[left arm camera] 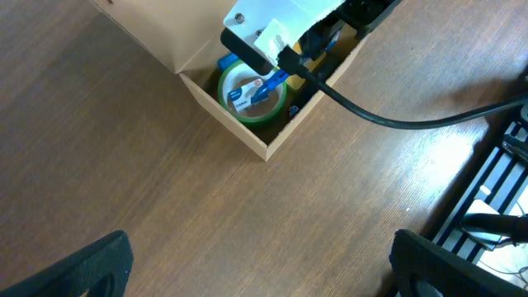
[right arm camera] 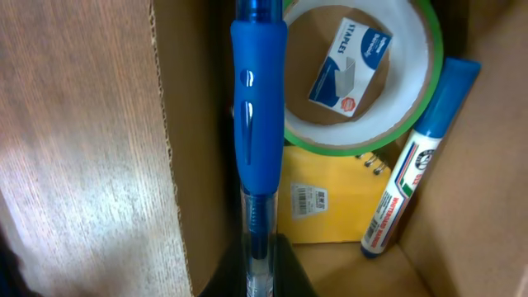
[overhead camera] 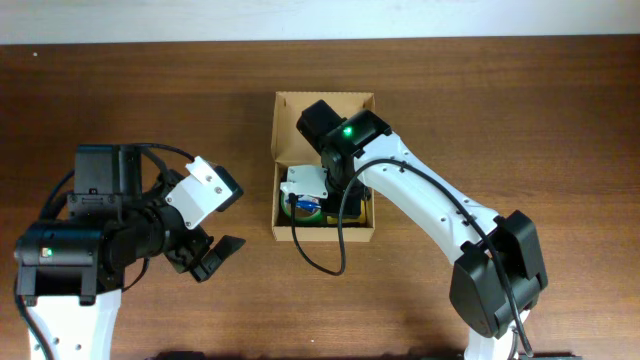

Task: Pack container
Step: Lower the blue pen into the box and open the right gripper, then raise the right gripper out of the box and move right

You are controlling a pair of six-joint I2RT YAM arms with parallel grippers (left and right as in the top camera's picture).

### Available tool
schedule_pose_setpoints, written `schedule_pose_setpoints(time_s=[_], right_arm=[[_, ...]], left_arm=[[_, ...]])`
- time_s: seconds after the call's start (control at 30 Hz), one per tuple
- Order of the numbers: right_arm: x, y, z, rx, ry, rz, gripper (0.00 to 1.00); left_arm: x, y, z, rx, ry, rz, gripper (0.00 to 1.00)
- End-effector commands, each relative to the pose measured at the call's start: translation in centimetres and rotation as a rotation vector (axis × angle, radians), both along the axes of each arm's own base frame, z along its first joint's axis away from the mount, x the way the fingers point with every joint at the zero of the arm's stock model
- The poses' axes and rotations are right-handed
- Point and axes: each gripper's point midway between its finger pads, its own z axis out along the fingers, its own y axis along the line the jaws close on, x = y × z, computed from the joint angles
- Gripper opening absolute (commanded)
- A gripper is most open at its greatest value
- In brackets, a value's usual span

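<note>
The dark gap along the container's near side (right arm camera: 221,148) lies below my right gripper, open beside the tape and notepad, so my right gripper will next lower to release the blue pen (right arm camera: 257,99) into it.
The tan cardboard container (overhead camera: 285,105) stands open at the table's middle, its flap lid toward the back. Inside lie a green tape roll (right arm camera: 363,136) with a small staples box (right arm camera: 349,64) in its hole, a yellow notepad (right arm camera: 326,206) and a blue whiteboard marker (right arm camera: 417,165). My right gripper (right arm camera: 257,268) is inside the container, shut on a blue pen (right arm camera: 257,99) that points down along the box's wall. My left gripper (left arm camera: 260,264) is open and empty over bare table, left of the container (left arm camera: 239,136).
The wooden table (overhead camera: 120,90) runs to a pale wall at the back. A black cable (overhead camera: 325,262) from the right arm loops over the container's front edge. A black frame (left arm camera: 495,181) shows at the right of the left wrist view.
</note>
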Motion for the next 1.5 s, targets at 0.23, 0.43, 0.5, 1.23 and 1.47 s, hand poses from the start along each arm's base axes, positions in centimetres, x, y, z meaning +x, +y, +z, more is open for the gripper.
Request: schedule_pose_setpoints(time_s=[0.23,0.43,0.5,1.23,1.47], right_arm=[[-0.6,0.0,-2.3,-0.01,0.03,0.017,0.05],[-1.0,-0.2,-2.9,-0.02,0.041,0.016,0.08],[-1.0,-0.2,-2.9,-0.019,0.041,0.016,0.11],[1.1,1.1,2.9,0.031,-0.023,-0.109,0.33],[3.3,2.3,9.2,0.142,-0.136,-0.187,0.13]], left_arm=[[0.1,-0.1,0.7,-0.012,-0.025,-0.013,0.99],[0.1,-0.1,0.7,-0.012,-0.025,-0.013,1.0],[0.1,-0.1,0.7,-0.012,-0.025,-0.013,1.0],[0.1,-0.1,0.7,-0.012,-0.025,-0.013,1.0],[0.1,-0.1,0.7,-0.012,-0.025,-0.013,1.0]])
